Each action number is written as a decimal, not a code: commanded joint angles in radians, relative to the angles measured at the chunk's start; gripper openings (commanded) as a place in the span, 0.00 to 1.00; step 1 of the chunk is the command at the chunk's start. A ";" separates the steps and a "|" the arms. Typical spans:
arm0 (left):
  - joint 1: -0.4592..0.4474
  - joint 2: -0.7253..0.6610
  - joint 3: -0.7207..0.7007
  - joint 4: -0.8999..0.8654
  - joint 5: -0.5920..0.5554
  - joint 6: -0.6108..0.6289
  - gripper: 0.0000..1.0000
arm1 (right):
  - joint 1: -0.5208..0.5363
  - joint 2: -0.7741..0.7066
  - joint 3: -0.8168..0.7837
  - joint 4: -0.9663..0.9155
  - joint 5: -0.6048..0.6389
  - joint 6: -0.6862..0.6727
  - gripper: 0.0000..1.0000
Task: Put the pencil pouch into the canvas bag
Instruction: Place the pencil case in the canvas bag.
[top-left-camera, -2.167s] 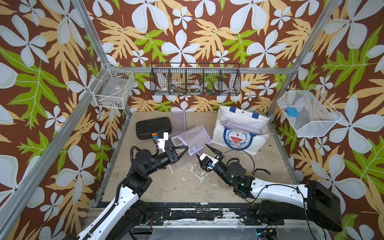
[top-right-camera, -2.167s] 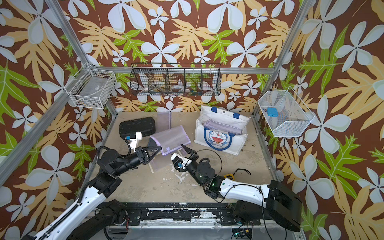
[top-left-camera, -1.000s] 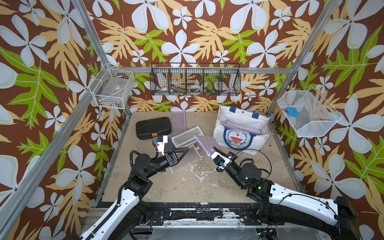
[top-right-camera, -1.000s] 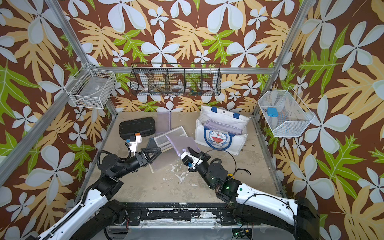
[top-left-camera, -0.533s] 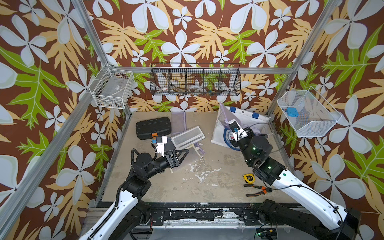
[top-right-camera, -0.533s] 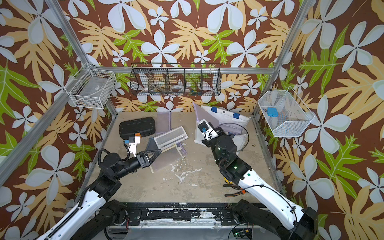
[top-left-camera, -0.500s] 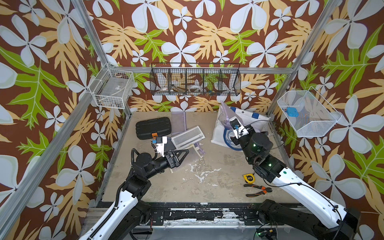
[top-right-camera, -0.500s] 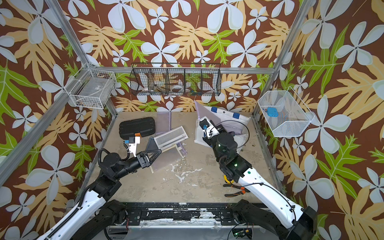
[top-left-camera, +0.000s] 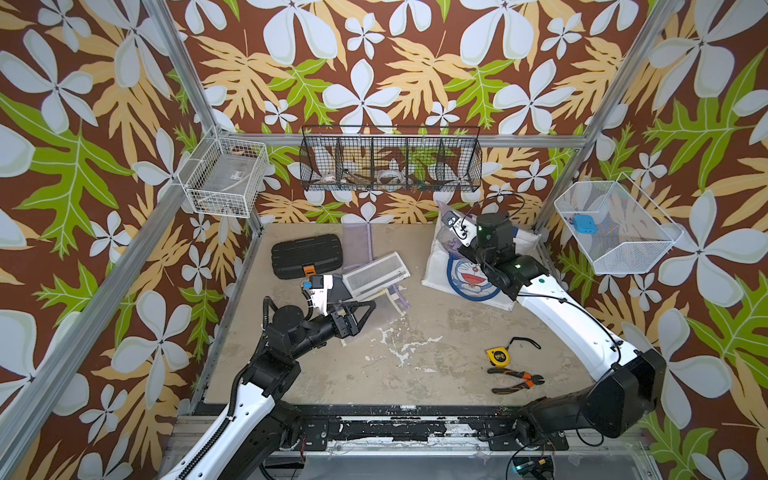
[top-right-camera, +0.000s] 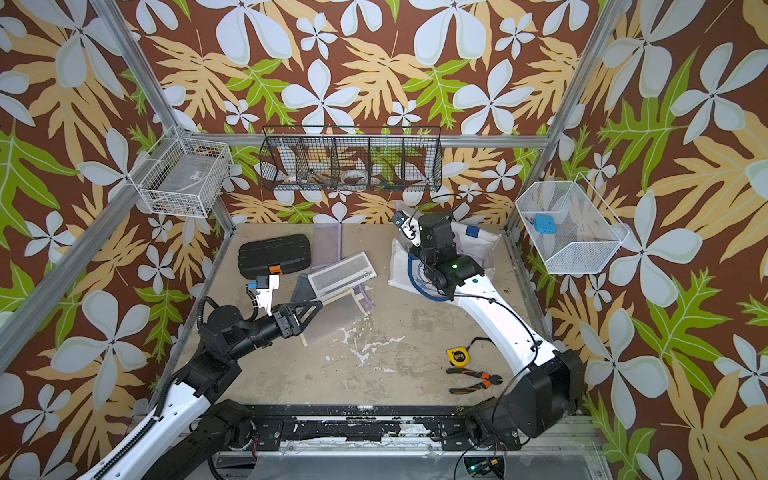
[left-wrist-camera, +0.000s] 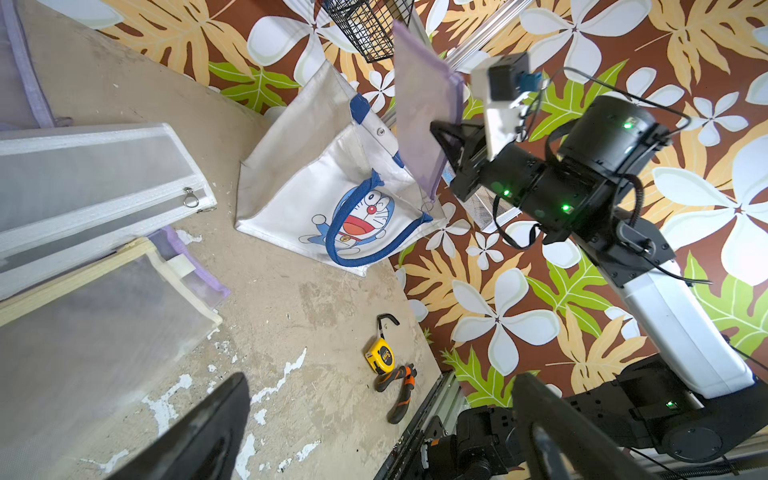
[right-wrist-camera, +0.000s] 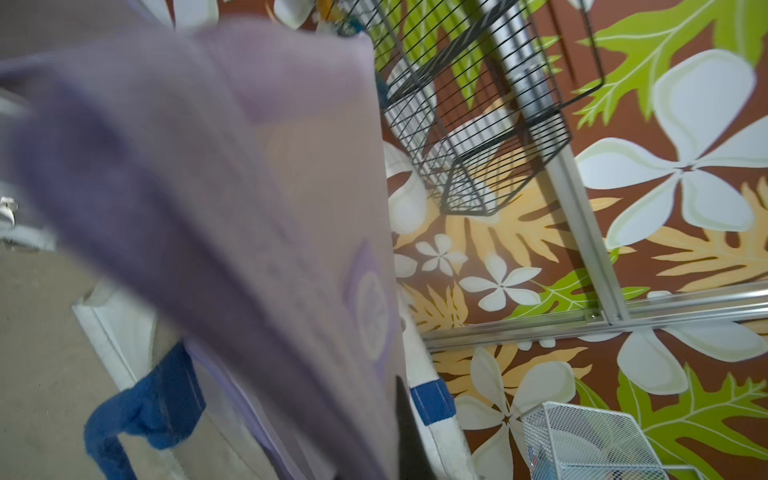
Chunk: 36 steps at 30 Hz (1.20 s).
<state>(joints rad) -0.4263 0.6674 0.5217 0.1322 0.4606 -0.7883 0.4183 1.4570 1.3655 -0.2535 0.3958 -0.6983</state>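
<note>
The right gripper lowers the pouch down inside the canvas bag's opening below next and releases the pouch's edge. The reason is that the pouch still stands high above the bag's rim.
The pencil pouch, a flat translucent purple one, hangs upright over the mouth of the canvas bag. My right gripper is shut on the pouch's edge. In the right wrist view the pencil pouch fills most of the picture, with the canvas bag's blue handle beneath it. The white canvas bag with a Doraemon face leans at the back right of the table in both top views. My left gripper stands open and empty beside a heap of other pouches.
A white mesh pouch and other flat pouches lie mid-table beside a black case. A yellow tape measure and pliers lie front right. Wire baskets hang on the walls.
My right arm has carried the purple pouch from the middle of the table back and right to above the bag. The left gripper has drawn back slightly.
</note>
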 joint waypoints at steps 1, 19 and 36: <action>0.003 0.003 0.010 -0.020 -0.008 0.031 1.00 | -0.040 0.019 0.008 -0.042 -0.025 -0.020 0.00; 0.004 -0.018 0.029 -0.146 -0.110 0.134 1.00 | -0.092 0.144 -0.005 -0.053 0.073 0.018 0.41; 0.080 0.158 -0.116 -0.174 -0.312 0.099 0.92 | 0.089 -0.137 -0.027 -0.109 -0.036 0.268 0.68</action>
<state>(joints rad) -0.3656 0.8192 0.4217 -0.0525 0.1875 -0.6613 0.4763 1.3632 1.3514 -0.3424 0.4103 -0.5335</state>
